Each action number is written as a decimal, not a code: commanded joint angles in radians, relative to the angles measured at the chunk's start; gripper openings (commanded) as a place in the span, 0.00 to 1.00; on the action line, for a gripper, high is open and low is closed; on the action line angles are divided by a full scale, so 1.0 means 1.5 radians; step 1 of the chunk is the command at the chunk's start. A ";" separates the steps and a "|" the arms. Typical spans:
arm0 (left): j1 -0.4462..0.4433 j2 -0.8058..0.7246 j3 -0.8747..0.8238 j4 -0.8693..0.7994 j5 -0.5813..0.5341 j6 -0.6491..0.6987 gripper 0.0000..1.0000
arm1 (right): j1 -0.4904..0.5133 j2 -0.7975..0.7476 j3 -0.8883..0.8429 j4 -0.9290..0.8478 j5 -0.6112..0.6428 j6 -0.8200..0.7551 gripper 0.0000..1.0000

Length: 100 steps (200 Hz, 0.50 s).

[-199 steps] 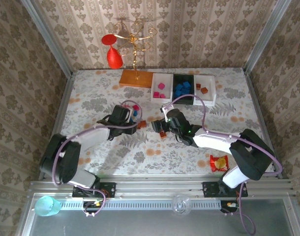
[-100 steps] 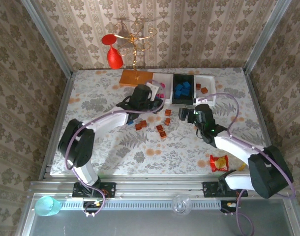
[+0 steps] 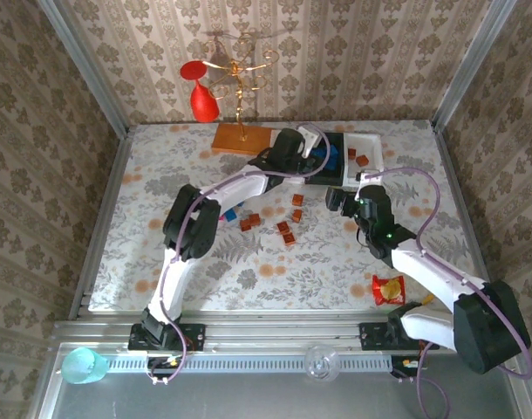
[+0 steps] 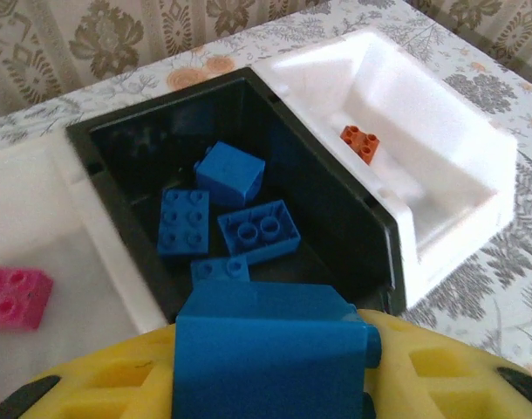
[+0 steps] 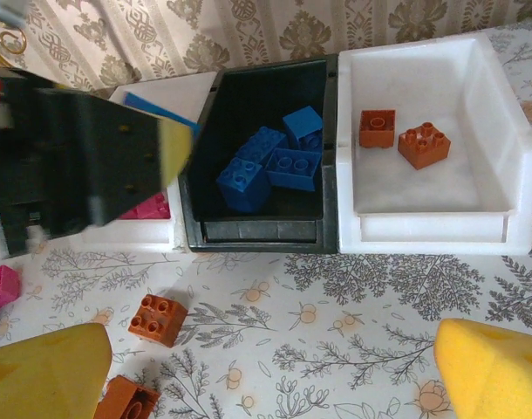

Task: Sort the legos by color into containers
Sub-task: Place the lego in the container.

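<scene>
The matching lego in my left gripper goes over the blue legos in the black container next for release there, since they lie just past my fingers.
My left gripper point(image 4: 270, 371) is shut on a blue lego point(image 4: 266, 345) and hangs over the near edge of the black container point(image 4: 100, 148), which holds several blue legos point(image 4: 257, 229). In the top view the left gripper point(image 3: 310, 157) reaches over the containers. The white container point(image 5: 440, 223) on the right holds two orange-brown legos point(image 5: 423, 146). The white container point(image 4: 39, 201) on the left holds a pink lego point(image 4: 17, 297). My right gripper point(image 5: 270, 375) is open above the table in front of the containers, with nothing between its yellow fingertips point(image 5: 48, 375). Loose orange-brown legos point(image 3: 288, 231) lie left of it.
A gold stand on an orange-brown base point(image 3: 242, 138) stands behind and left of the containers, with a red wine glass point(image 3: 202, 100) hanging from it. A red-yellow snack packet point(image 3: 389, 288) lies near the front right. A loose blue lego point(image 3: 232, 214) and a pink lego point(image 5: 0, 286) lie on the table.
My left gripper has carried the blue lego from mid-table to above the black container. My right gripper has moved right, away from the loose orange-brown legos, toward the containers' front.
</scene>
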 commanded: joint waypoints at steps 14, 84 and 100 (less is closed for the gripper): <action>-0.003 0.102 0.135 -0.026 -0.008 0.048 0.43 | -0.003 -0.033 -0.017 -0.020 0.020 0.006 0.97; -0.002 0.149 0.271 -0.086 0.032 0.042 0.63 | -0.003 -0.097 -0.063 -0.046 0.039 0.011 0.97; -0.002 0.118 0.246 -0.080 0.038 0.040 0.65 | -0.003 -0.094 -0.060 -0.049 0.036 0.011 0.97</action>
